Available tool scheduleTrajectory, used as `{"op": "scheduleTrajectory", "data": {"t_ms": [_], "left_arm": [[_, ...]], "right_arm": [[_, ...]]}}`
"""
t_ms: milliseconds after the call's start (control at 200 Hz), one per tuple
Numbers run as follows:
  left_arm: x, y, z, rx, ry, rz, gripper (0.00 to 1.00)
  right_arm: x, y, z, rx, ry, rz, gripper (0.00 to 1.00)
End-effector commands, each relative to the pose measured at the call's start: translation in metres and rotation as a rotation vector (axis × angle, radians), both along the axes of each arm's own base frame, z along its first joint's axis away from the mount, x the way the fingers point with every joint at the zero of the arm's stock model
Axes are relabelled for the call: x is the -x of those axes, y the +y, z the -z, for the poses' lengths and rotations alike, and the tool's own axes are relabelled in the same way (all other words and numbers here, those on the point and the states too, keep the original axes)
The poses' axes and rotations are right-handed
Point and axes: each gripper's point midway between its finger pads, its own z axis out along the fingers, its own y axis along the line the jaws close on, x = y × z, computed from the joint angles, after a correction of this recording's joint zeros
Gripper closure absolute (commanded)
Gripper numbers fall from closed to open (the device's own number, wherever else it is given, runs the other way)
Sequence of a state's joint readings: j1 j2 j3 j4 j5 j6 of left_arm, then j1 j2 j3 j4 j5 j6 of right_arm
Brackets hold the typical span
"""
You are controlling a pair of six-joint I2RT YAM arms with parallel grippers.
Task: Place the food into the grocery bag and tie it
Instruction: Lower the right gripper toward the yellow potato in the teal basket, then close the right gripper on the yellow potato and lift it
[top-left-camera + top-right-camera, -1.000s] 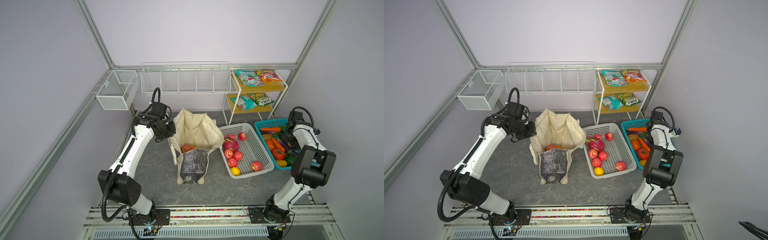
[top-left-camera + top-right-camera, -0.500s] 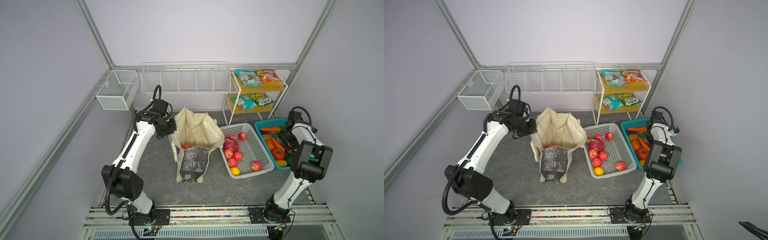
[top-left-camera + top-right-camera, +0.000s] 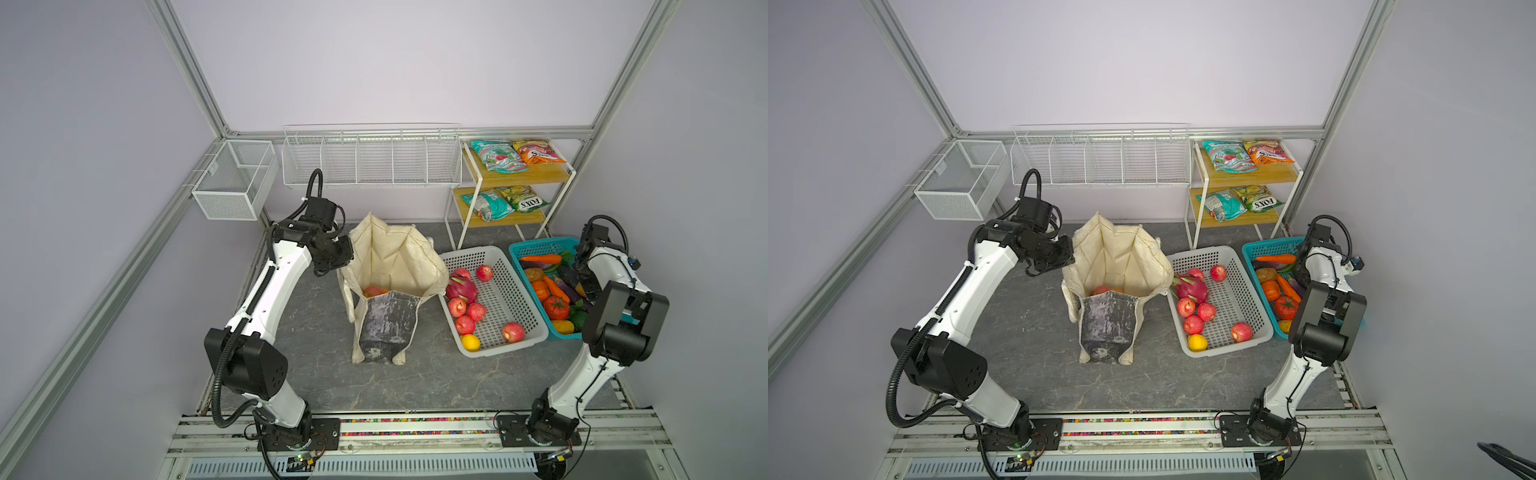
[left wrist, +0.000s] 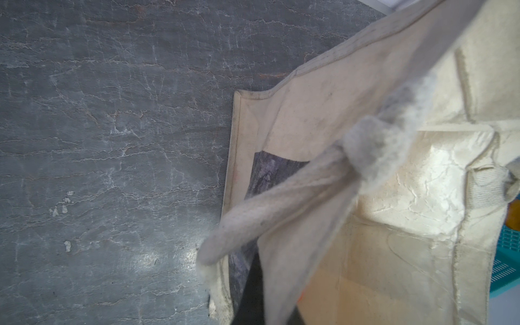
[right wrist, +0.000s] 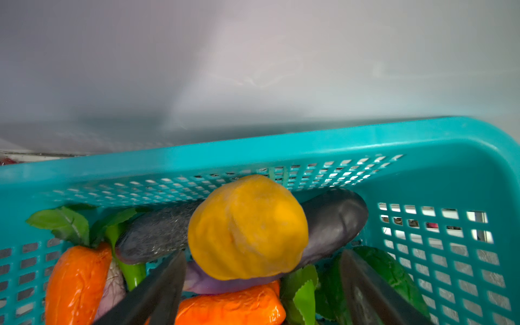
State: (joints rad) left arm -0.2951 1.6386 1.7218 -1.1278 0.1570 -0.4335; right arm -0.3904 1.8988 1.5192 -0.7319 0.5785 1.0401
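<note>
The yellow fruit (image 5: pixel 247 228) lies uncovered on top of the eggplant (image 5: pixel 334 222), so I need to move my right gripper down and toward the teal basket's side until its fingers are on both sides of the fruit.
The cream grocery bag (image 3: pixel 390 266) stands open mid-table, its dark marbled panel (image 3: pixel 388 320) facing the front. An orange fruit (image 3: pixel 374 291) lies inside. My left gripper (image 3: pixel 347 266) is at the bag's left rim, shut on a cream strap (image 4: pixel 281 225) that has a knot in it. My right gripper (image 5: pixel 261 284) is down in the teal basket (image 3: pixel 540 247) and open. Its fingers (image 5: pixel 160 287) stand either side of a yellow fruit (image 5: pixel 247 228) without touching it. That fruit rests on a purple eggplant (image 5: pixel 334 222) beside carrots (image 5: pixel 76 281).
A white perforated basket (image 3: pixel 536 332) holding red apples, a dragon fruit and a lemon sits between the bag and the teal basket. Snack packets (image 3: pixel 498 156) lie on a two-tier shelf (image 3: pixel 552 172) at the back right. Wire baskets (image 3: pixel 370 160) hang on the back wall.
The left arm has shifted slightly toward the bag while keeping its grip on the strap. The right arm's elbow has moved a little; its gripper stays in the teal basket.
</note>
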Motion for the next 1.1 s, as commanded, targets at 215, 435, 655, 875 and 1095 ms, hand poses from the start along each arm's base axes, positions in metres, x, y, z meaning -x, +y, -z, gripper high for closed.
{"op": "scheduleTrajectory", "data": {"t_ms": [215,435,655,875,1095], "left_arm": [[-0.005,0.0,-0.008,-0.004,-0.024,-0.015,1.0],[-0.005,0.001,-0.011,-0.002,-0.031,-0.021,1.0],[-0.003,0.002,-0.01,-0.001,-0.032,-0.031,1.0],[-0.002,0.002,-0.01,0.001,-0.031,-0.033,1.0],[-0.002,0.002,-0.01,0.0,-0.031,-0.03,1.0]], "right_arm": [[-0.005,-0.004,0.023,-0.043,0.015,-0.01,0.12],[-0.016,-0.007,0.037,-0.053,0.018,-0.042,0.11],[-0.026,-0.012,0.038,-0.034,0.0,-0.07,0.1],[-0.033,-0.017,0.031,-0.006,-0.02,-0.092,0.02],[-0.033,-0.015,0.029,-0.007,-0.043,-0.09,0.16]]}}
